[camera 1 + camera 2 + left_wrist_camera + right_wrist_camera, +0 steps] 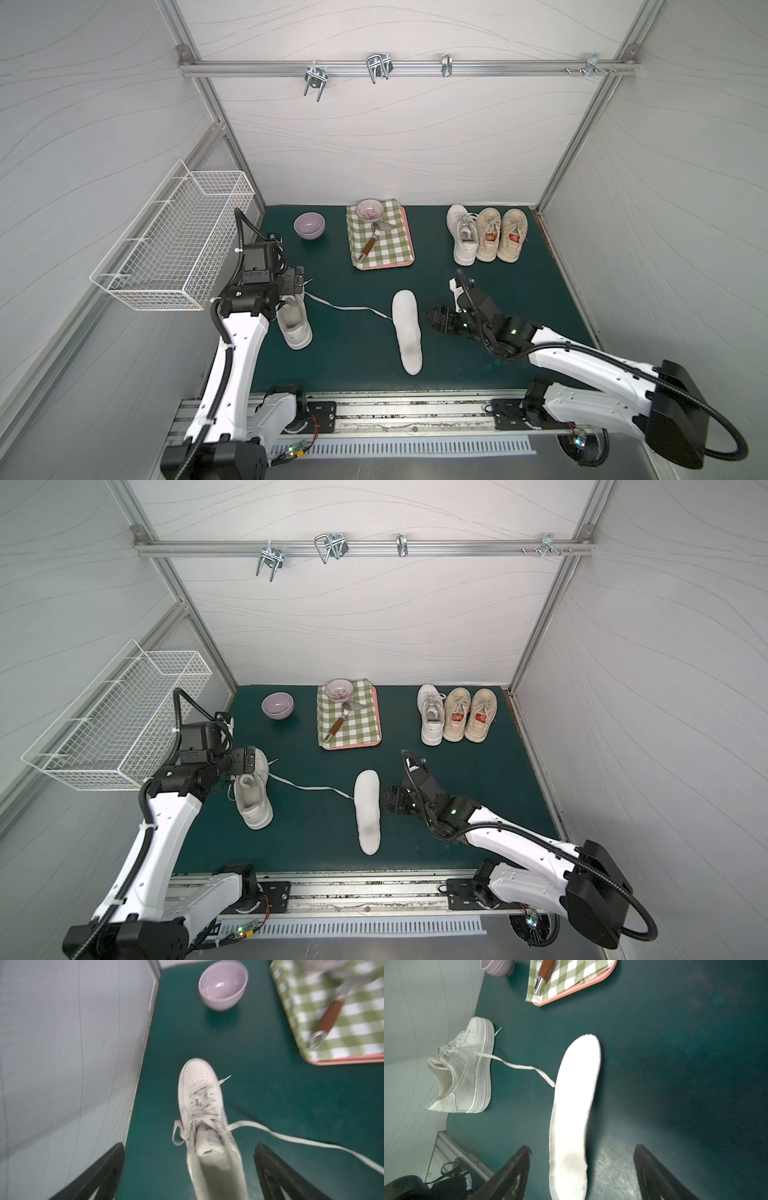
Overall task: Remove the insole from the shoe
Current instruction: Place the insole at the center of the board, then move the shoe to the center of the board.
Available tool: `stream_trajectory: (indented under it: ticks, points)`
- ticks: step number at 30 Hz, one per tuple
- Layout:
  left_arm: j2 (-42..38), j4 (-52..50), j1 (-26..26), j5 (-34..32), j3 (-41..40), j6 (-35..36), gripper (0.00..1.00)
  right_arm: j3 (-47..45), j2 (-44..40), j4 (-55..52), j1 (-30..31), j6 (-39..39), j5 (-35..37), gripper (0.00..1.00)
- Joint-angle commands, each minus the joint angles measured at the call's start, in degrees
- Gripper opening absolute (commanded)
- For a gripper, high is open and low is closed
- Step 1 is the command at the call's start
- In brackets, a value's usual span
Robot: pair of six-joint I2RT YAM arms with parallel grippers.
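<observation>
My right gripper moves outward and down onto the back white shoe's tray-side collar edge (457, 233) next, since that shoe stands outward of the gripper, beyond the insole (407, 332).
The white shoe (294, 326) stands on the green mat at the left, heel toward the front; both top views show it (254, 802). My left gripper (297, 283) hovers over its front part, open, the black fingers (113, 1160) well apart on either side of the shoe (202, 1105) and holding nothing. The white insole (407, 332) lies flat on the mat in the middle, outside the shoe. A loose lace (349, 308) runs from the shoe to its edge. My right gripper (435, 321) sits just right of the insole (575, 1105), open and empty.
A purple bowl (309, 225) and a pink tray (409, 261) with a checked cloth, a patterned bowl and a spatula stand at the back. Three more shoes (486, 235) line the back right. A white wire basket (174, 245) hangs on the left wall beside my left arm.
</observation>
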Motion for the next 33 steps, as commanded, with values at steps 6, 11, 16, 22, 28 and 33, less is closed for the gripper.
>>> stream_trajectory:
  ticks: [6, 11, 16, 22, 28, 33]
  points:
    - [-13.1, 14.5, -0.8, 19.7, -5.4, -30.8, 0.99, 15.8, 4.9, -15.7, -12.7, -12.5, -0.2, 0.79]
    - [-18.9, 27.1, -0.4, 22.0, -16.4, -50.6, 0.99, 29.5, 15.4, -18.1, -21.1, -15.9, -5.9, 0.70]
    - [-12.8, 26.9, -6.3, 24.0, -14.7, -49.2, 0.99, 44.6, 29.0, -23.5, -24.2, -20.4, -1.9, 0.59]
    - [-7.0, 22.1, -16.9, 13.6, -12.7, -43.9, 0.99, 56.7, 43.1, -25.1, -28.0, -22.2, -1.4, 0.50]
    - [-2.2, 26.3, -28.6, 6.9, -17.2, -42.8, 0.99, 66.8, 53.8, -28.1, -29.0, -24.6, 1.0, 0.46]
    - [0.7, 29.8, -33.1, 5.3, -20.6, -40.4, 0.99, 70.8, 58.8, -29.3, -30.0, -24.4, 4.2, 0.44]
